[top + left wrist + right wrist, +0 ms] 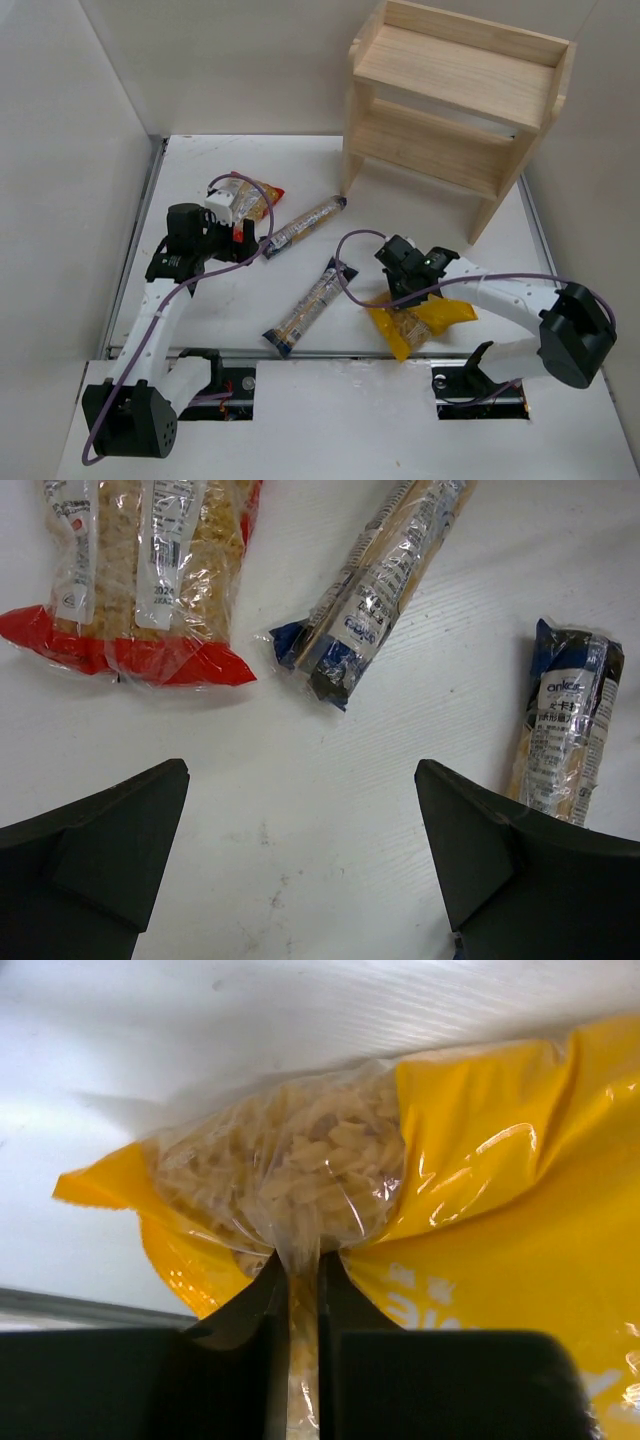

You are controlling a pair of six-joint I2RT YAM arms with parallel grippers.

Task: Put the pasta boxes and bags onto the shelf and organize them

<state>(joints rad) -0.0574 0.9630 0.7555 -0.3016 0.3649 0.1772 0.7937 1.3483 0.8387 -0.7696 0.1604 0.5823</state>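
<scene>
My right gripper holds the yellow bag (425, 318) and should next carry it up and outward over the shelf's upper level (498, 62) and release it there, because that level is bare.
The wooden shelf (460, 90) stands at the far right, both tiers bare. The clear bag with red ends (255, 195) lies far left, also in the left wrist view (140, 580). One pasta packet (305, 225) lies beside it (380, 590). The other pasta packet (310, 305) lies near the middle front (560, 740). My left gripper (243, 236) is open and empty over bare table (300, 780), short of the bag and packets. My right gripper (403, 295) is shut on the yellow bag (425, 318), pinching its clear window (300, 1170) between the fingers (303, 1270).
White walls close in the table on the left, back and right. A metal rail (340, 352) runs along the table's near edge in front of the arm bases. The purple cables (350, 250) loop over the table between the arms.
</scene>
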